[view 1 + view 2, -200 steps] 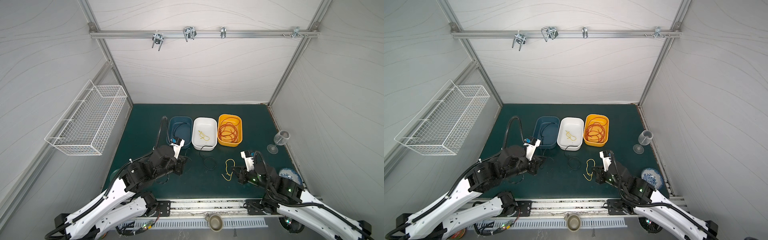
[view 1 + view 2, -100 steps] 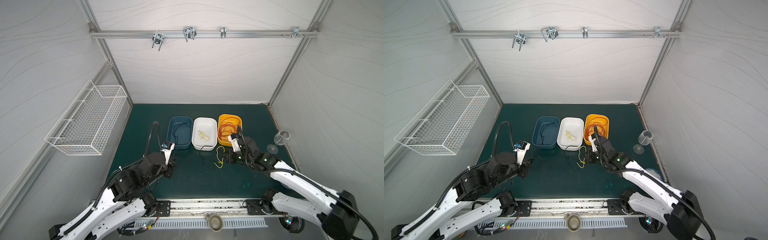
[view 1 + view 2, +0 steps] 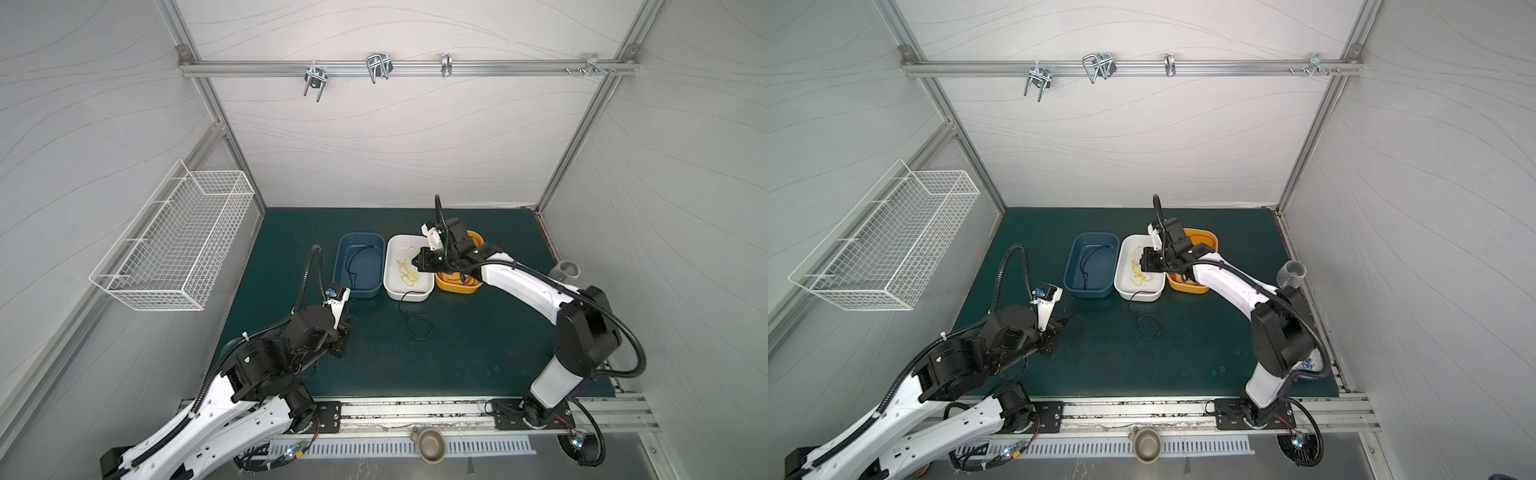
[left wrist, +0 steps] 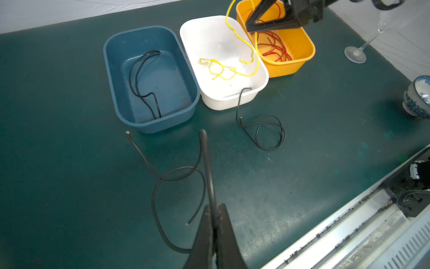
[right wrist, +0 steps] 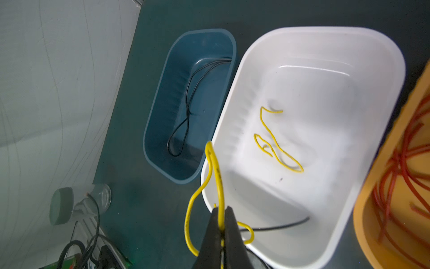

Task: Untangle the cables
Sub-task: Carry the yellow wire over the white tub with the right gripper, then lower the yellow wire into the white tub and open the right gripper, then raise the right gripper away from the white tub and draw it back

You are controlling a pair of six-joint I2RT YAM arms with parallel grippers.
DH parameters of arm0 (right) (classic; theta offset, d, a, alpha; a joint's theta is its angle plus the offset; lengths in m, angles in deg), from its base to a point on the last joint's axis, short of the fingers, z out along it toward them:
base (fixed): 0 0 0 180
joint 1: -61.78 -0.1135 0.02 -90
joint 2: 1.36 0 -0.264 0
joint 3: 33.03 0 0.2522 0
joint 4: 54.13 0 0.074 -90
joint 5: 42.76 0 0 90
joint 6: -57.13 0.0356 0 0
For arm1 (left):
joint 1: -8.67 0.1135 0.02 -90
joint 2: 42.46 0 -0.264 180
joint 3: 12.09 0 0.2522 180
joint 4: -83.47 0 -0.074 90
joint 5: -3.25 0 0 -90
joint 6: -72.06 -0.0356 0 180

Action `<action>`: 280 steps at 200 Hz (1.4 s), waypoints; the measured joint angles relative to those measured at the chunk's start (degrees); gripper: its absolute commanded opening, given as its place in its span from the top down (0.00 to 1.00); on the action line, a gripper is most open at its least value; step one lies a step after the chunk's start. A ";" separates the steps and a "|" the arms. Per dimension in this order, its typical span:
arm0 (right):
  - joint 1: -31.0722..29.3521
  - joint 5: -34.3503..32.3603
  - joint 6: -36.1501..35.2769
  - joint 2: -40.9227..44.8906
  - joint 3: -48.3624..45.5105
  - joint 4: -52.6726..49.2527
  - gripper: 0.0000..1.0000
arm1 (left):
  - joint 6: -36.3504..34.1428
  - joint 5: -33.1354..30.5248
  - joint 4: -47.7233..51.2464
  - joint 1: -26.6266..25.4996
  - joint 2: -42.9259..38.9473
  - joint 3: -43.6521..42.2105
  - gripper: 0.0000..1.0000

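Next, my right gripper comes down toward the white tub's bottom below it and releases the yellow cable, because another yellow cable already lies there.
My right gripper (image 5: 220, 208) is shut on a yellow cable (image 5: 215, 167) and holds it above the white tub (image 3: 390, 266). Its loose end hangs into the tub, where another yellow cable (image 4: 221, 69) lies. Over the mat, my left gripper (image 4: 213, 206) is shut on a black cable (image 4: 207, 163) whose loop hangs in the air. A second black cable (image 3: 419, 326) lies on the mat with one end hooked over the white tub's rim. The blue tub (image 4: 105, 53) holds one black cable (image 4: 139, 81). Red cables (image 4: 274, 44) fill the orange tub (image 4: 293, 67).
A wine glass (image 4: 356, 54) and a blue-and-white bowl (image 4: 418, 97) stand at the mat's right edge. A wire basket (image 3: 174, 245) hangs on the left wall. A metal rail with a small cup (image 3: 430, 444) runs along the front.
My right arm has carried the yellow cable from the front of the mat back to above the white tub. The left arm has shifted slightly left, still holding its black cable.
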State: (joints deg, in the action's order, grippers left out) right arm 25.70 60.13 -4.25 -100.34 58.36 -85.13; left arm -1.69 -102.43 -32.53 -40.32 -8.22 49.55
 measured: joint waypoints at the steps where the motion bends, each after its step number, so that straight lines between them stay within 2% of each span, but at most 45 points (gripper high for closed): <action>1: 0.07 0.04 0.00 -0.33 0.35 0.00 1.00 | 0.00 0.02 0.00 0.00 0.00 0.00 1.00; 33: 1.75 1.60 0.00 -8.24 6.95 -0.44 1.00 | -0.02 -0.04 -0.04 0.00 -0.04 -0.02 1.00; 97: 3.45 2.71 -0.07 -18.75 13.16 -2.78 1.00 | -0.04 -0.15 -0.17 0.00 -0.39 -0.13 1.00; 123: 3.80 2.99 -0.26 -21.16 14.93 -4.04 0.99 | -0.04 -0.15 -0.17 0.00 -0.39 -0.13 1.00; 200: 4.57 3.28 -1.27 -22.80 16.02 -5.79 0.85 | -0.07 -0.20 -0.20 0.00 -0.37 -0.17 1.00; 253: 4.79 3.06 -1.66 -22.47 16.35 -7.41 0.64 | -0.07 -0.22 -0.20 0.00 0.11 -0.39 1.00; 280: 4.83 1.62 -1.92 -20.11 16.37 -8.68 0.46 | -0.09 -0.22 -0.20 0.00 0.55 -0.44 1.00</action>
State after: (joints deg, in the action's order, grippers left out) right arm 30.53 61.74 -6.17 -120.45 74.73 -93.80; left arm -1.78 -102.65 -32.73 -40.32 -7.68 49.11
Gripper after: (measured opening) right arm 0.489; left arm 0.048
